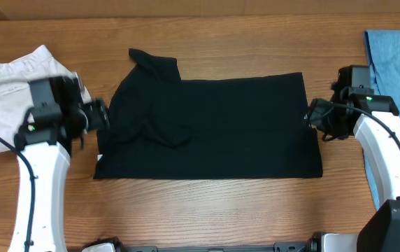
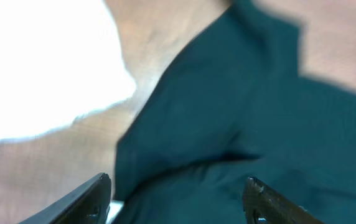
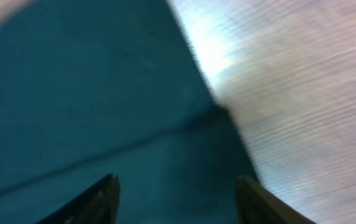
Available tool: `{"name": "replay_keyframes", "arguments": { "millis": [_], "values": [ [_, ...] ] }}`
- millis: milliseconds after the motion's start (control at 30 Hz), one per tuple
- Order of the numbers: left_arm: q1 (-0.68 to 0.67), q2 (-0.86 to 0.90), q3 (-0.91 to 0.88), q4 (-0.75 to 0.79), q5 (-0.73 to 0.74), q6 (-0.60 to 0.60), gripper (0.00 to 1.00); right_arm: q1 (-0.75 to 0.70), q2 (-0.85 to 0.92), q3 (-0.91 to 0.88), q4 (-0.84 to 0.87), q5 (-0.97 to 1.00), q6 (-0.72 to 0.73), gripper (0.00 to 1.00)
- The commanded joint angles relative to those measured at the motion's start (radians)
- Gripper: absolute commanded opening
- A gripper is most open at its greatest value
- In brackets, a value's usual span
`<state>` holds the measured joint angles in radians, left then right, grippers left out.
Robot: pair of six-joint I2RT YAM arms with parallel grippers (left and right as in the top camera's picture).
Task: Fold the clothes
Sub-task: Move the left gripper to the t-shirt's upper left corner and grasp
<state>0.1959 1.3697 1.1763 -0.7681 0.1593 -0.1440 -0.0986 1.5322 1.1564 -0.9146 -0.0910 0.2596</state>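
Observation:
My left gripper should move outward past the white folded cloth, then down to the sleeve's bunched hem, sticking out past the shirt's far edge.
A large black shirt (image 1: 214,126) lies flat mid-table as a wide rectangle, with a sleeve sticking out at its back left and a loose fold near its left side. My left gripper (image 1: 102,115) sits at the shirt's left edge, open, with fabric (image 2: 246,106) showing below and between its spread fingers (image 2: 97,193). At the shirt's right edge my right gripper (image 1: 310,113) is open too, hovering over the cloth (image 3: 91,93) near its edge. Neither gripper holds anything.
White trousers (image 1: 11,77) lie bunched at the far left, partly under the left arm, and show as a bright patch (image 2: 41,62) in the left wrist view. Light blue jeans (image 1: 396,63) lie along the right edge behind the right arm. Bare wood (image 3: 302,93) borders the shirt.

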Motion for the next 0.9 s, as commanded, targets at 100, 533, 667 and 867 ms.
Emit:
{"name": "replay_keyframes", "arguments": {
  "millis": [100, 533, 667, 867],
  "values": [
    [-0.044, 0.246, 0.269, -0.008, 0.134, 0.060, 0.71, -0.007, -0.021, 0.030, 0.007, -0.113, -0.060, 0.67],
    [-0.117, 0.790, 0.642, 0.098, 0.184, 0.102, 0.70, -0.008, -0.021, 0.030, -0.004, -0.112, -0.059, 0.67],
    [-0.117, 0.872, 0.642, 0.175, 0.219, 0.078, 0.69, -0.007, -0.021, 0.030, -0.006, -0.108, -0.059, 0.67],
    [-0.118, 0.934, 0.642, 0.282, 0.230, 0.023, 0.67, -0.007, -0.021, 0.030, 0.000, -0.084, -0.059, 0.67]
  ]
}}
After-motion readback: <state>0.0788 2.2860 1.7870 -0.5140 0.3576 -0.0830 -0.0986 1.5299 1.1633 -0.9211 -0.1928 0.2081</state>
